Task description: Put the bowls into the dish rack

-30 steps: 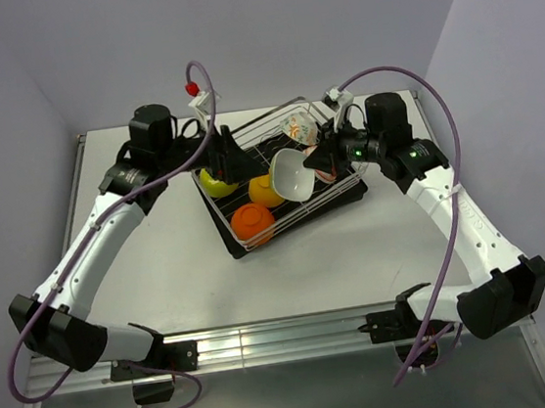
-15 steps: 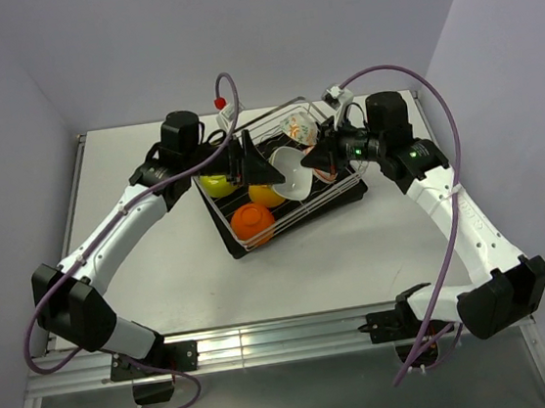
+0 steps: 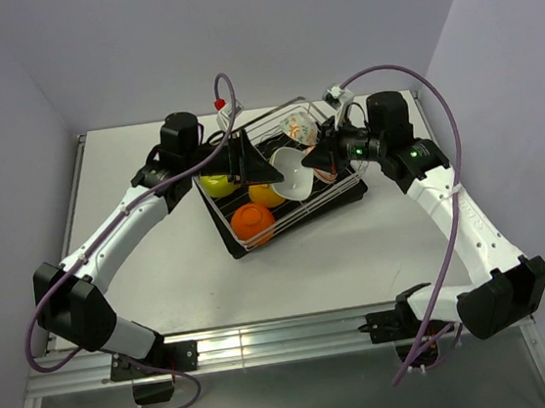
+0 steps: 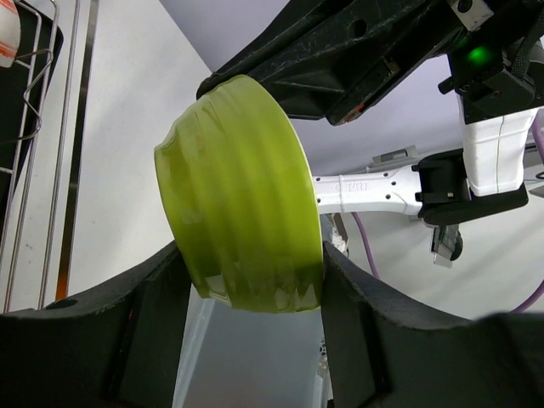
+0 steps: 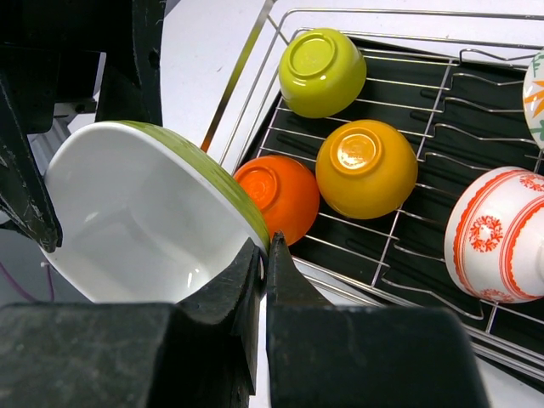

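The left gripper tilts downward next, lowers its bowl outward to the empty rack wires [image 3: 274,145] beside the leaf-print bowl and releases it, since the wires lie below and outward.
A bowl with a white inside and green outside [image 3: 291,174] hangs over the dish rack [image 3: 299,223] between both grippers. My right gripper [image 5: 265,251] is shut on its rim [image 5: 246,217]. My left gripper [image 4: 252,255] has its fingers against the two sides of the same bowl [image 4: 242,195]; it shows in the top view [image 3: 271,170] opposite the right gripper [image 3: 309,165]. In the rack lie a lime green bowl [image 5: 321,72], a yellow-orange one [image 5: 365,168], an orange one [image 5: 279,194], a red-and-white patterned one [image 5: 501,234] and a leaf-print one [image 5: 535,85], most upside down.
The rack's wire rim [image 5: 399,293] and black tray lie at an angle at the back middle of the white table [image 3: 161,266]. The right arm [image 4: 382,183] crosses behind the held bowl in the left wrist view. Purple walls close in the back and sides.
My left arm swung right from the rack's left rim to the held bowl and closed around it. The right gripper kept the bowl nearly still.
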Motion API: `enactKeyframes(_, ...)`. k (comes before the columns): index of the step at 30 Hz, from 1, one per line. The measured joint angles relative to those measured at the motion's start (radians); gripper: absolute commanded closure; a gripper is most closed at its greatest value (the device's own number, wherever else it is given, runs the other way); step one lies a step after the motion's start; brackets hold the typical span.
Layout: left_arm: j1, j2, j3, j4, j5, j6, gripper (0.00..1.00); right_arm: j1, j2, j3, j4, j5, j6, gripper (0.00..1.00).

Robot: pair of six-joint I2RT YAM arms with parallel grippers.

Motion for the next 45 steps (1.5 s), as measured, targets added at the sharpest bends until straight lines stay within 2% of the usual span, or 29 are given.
enactKeyframes(2,0.000,0.000,-0.001,0.003,-0.001,-0.008,0.69,0.000,0.000,0.000,-0.002,0.000,0.000,1.00)
enactKeyframes(3,0.000,0.000,-0.001,0.004,-0.001,-0.011,0.80,0.000,0.000,0.000,-0.001,0.000,0.000,1.00)
enactKeyframes(5,0.000,0.000,-0.001,0.003,-0.002,-0.012,0.97,0.000,0.000,0.000,-0.001,0.000,0.000,1.00)
enactKeyframes(6,0.000,0.000,-0.001,0.002,-0.002,-0.011,1.00,0.000,0.000,0.000,-0.002,0.000,0.000,0.96)
enactKeyframes(7,0.000,0.001,-0.001,0.001,-0.003,-0.011,1.00,0.000,0.002,0.001,-0.004,0.000,0.000,0.85)
enactKeyframes(9,0.000,0.004,-0.001,0.000,-0.003,-0.011,1.00,0.000,0.008,0.007,-0.012,0.000,0.000,0.74)
enactKeyframes(10,0.001,0.006,-0.001,0.000,-0.004,-0.011,1.00,-0.001,0.012,0.013,-0.014,-0.002,-0.001,0.58)
enactKeyframes(13,0.011,0.015,0.000,-0.007,-0.008,-0.007,1.00,-0.001,0.024,0.025,-0.014,-0.005,0.002,0.35)
enactKeyframes(17,0.038,0.039,0.032,-0.050,-0.037,0.033,1.00,-0.001,0.023,0.026,-0.013,0.000,0.005,0.24)
enactKeyframes(21,0.086,0.098,0.150,-0.146,-0.127,0.151,1.00,-0.001,0.021,0.026,-0.014,0.016,0.006,0.21)
enactKeyframes(26,0.108,0.212,0.378,-0.327,-0.316,0.422,1.00,-0.005,0.018,0.027,-0.015,0.034,0.010,0.21)
enactKeyframes(28,0.106,0.241,0.420,-0.366,-0.390,0.515,1.00,-0.011,0.016,0.029,-0.016,0.038,0.011,0.21)
enactKeyframes(37,0.069,0.326,0.441,-0.476,-0.744,0.921,1.00,-0.068,0.014,0.046,-0.038,0.047,0.011,0.21)
enactKeyframes(45,0.038,0.383,0.444,-0.482,-0.821,1.160,1.00,-0.084,0.014,0.047,-0.054,0.063,0.007,0.21)
